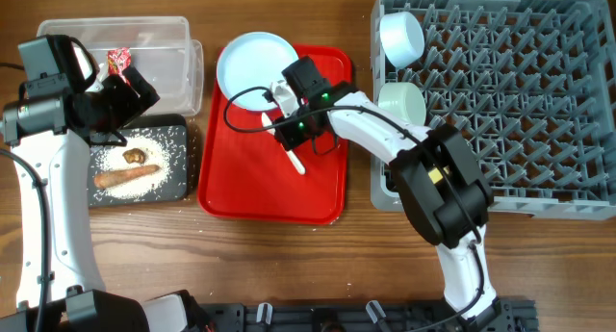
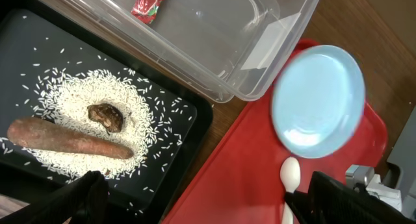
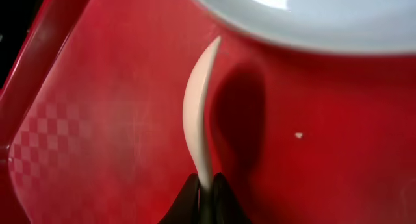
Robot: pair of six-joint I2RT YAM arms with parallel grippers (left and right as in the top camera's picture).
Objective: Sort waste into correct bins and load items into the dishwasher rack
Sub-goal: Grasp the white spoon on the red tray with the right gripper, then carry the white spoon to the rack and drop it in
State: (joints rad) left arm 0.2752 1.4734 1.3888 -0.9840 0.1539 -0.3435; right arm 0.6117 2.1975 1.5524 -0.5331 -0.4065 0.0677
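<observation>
The robot needs to lift its right gripper off the red tray next, carry the white spoon over the rack's near wires past the bowls, then lower it and let it go, as those pegs are empty.
My right gripper is shut on the handle of the white spoon, over the red tray just below the pale blue plate. My left gripper is open and empty above the gap between the clear tub and the black tray. The red wrapper lies in the tub. Rice, the brown lump and the long orange-brown piece lie in the black tray. Two mint bowls stand in the grey rack. The yellow cup is partly in view in the rack, under the right arm.
The flat red serving tray sits between the black tray and the rack. The right arm reaches across the rack's left edge. A few rice grains lie around the pile in the black tray.
</observation>
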